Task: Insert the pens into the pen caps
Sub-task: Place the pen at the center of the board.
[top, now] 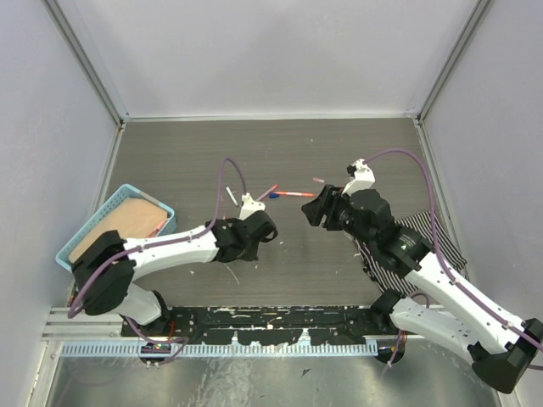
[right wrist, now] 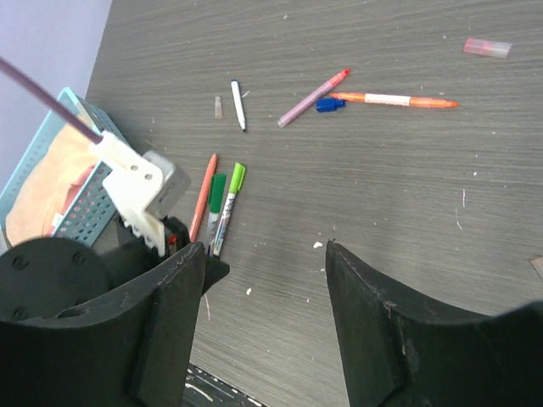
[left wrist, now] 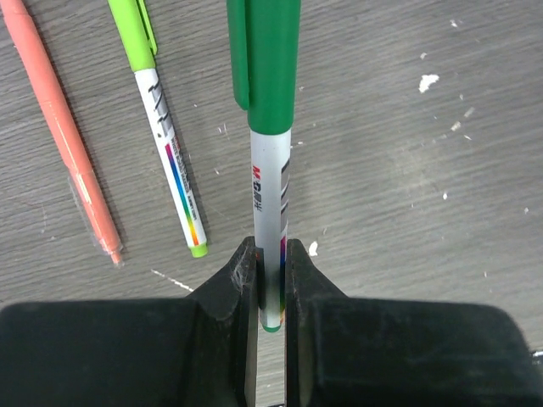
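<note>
The left gripper lowers onto the table (left wrist: 260, 195) beside the lime-green pen next, before it lays the green pen down.
My left gripper (left wrist: 271, 246) is shut on the tail end of a green pen (left wrist: 271, 186), a white barrel with a dark green cap on its far end. Beside it on the table lie a lime-green pen (left wrist: 170, 153) and an all-orange pen (left wrist: 64, 127). My right gripper (right wrist: 265, 250) hangs open and empty above the table, to the right of those pens. Farther back lie a white pen with a dark end (right wrist: 238, 104), a pinkish pen (right wrist: 312, 97), a blue pen cap (right wrist: 329, 105), an orange-ended pen (right wrist: 394, 100) and a pink pen cap (right wrist: 488, 47).
A light blue basket (top: 78, 233) holding a tan pad sits at the left edge of the table. A striped cloth (top: 441, 242) lies under the right arm. A small clear cap (right wrist: 218, 107) rests beside the white pen. White crumbs dot the table.
</note>
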`<state>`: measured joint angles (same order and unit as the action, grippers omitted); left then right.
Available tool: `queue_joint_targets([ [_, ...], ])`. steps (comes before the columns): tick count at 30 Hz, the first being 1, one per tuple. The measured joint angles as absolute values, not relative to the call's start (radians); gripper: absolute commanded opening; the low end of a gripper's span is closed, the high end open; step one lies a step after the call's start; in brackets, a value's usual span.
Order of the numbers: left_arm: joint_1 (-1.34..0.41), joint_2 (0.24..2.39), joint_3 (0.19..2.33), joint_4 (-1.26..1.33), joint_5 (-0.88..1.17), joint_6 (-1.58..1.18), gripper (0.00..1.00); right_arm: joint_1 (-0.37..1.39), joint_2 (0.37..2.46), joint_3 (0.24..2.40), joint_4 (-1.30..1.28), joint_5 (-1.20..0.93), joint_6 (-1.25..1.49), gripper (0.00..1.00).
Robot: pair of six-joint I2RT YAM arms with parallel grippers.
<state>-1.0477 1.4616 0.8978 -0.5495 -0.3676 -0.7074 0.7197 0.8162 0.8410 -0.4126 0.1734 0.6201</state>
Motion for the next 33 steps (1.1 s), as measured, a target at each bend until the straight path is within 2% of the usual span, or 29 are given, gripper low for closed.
queue_joint_targets([
  [7, -0.989, 1.579, 0.964, -0.581, -0.318, -0.730, 0.00, 0.720, 0.792, 0.826, -0.447, 0.173, 0.620, 0.64],
  [11, -0.972, 1.622, 0.990, -0.599, -0.295, -0.739, 0.04, 0.720, 0.790, 0.823, -0.450, 0.173, 0.620, 0.64],
  [20, -0.958, 1.665, 1.001, -0.624, -0.284, -0.753, 0.06, 0.720, 0.793, 0.820, -0.451, 0.173, 0.619, 0.64],
  [33, -0.940, 1.701, 1.013, -0.633, -0.276, -0.757, 0.25, 0.720, 0.806, 0.805, -0.451, 0.169, 0.620, 0.64],
])
